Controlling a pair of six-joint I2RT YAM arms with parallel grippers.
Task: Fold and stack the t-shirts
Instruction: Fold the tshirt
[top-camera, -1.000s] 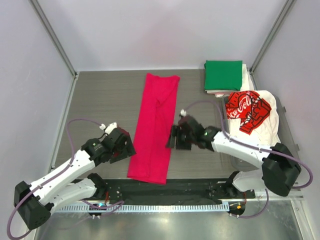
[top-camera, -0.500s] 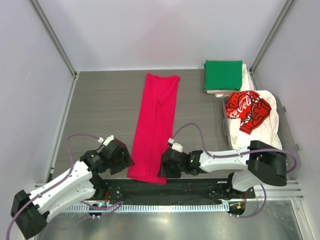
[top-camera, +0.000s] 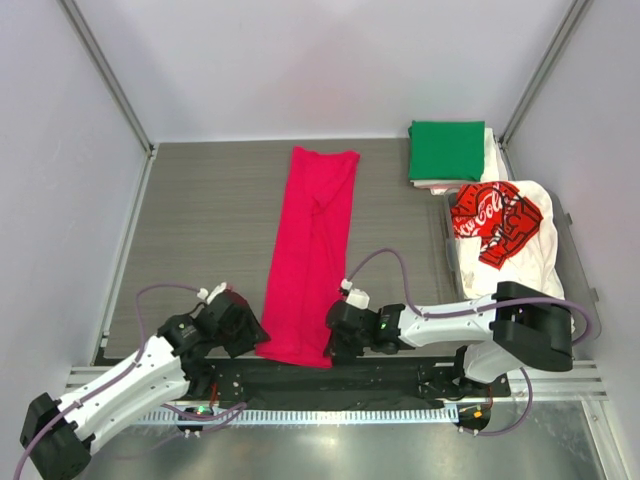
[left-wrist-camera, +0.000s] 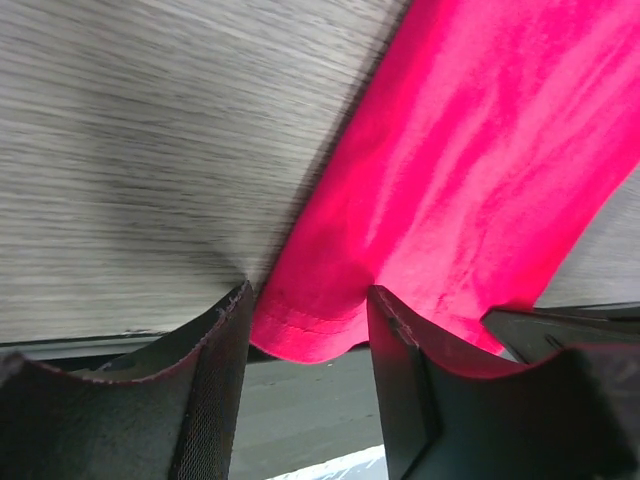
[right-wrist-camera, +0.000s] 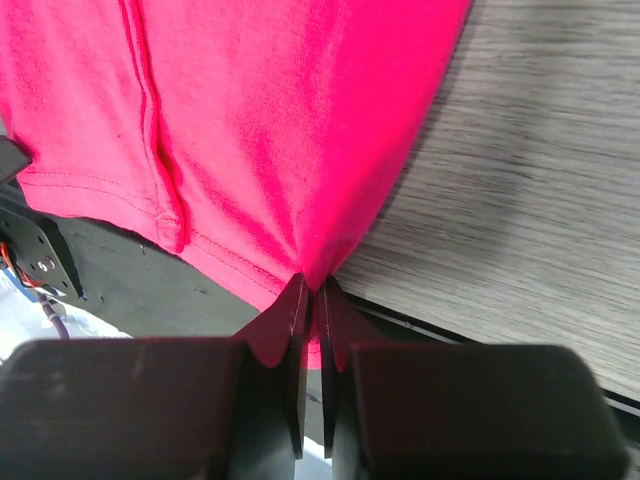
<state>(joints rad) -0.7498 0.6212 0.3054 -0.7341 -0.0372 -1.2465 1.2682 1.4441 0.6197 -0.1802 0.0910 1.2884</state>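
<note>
Next, the right gripper lifts the t-shirt's hem corner, carries it outward and lowers it onto the t-shirt's farther half (top-camera: 340, 211) to release, as it still lies full length.
The magenta-red t-shirt (top-camera: 310, 240) lies as a long narrow strip down the middle of the table, its hem at the near edge. My right gripper (top-camera: 335, 345) is shut on the hem's right corner; in the right wrist view its jaws (right-wrist-camera: 312, 285) pinch the red cloth (right-wrist-camera: 250, 130). My left gripper (top-camera: 245, 335) is at the hem's left corner. In the left wrist view its jaws (left-wrist-camera: 305, 300) stand apart, with the red hem (left-wrist-camera: 480, 180) between them but not clamped. A folded green t-shirt (top-camera: 446, 150) and a crumpled white printed t-shirt (top-camera: 497, 225) lie at the right.
The green tee rests on pale folded cloth (top-camera: 491, 158) in the far right corner. The table's near edge and a black rail (top-camera: 300, 375) run just below the hem. Grey walls close in the left, back and right sides.
Both arms came back toward the near edge, down to the hem's corners. The right gripper closed on the hem. The left jaws narrowed around their corner.
</note>
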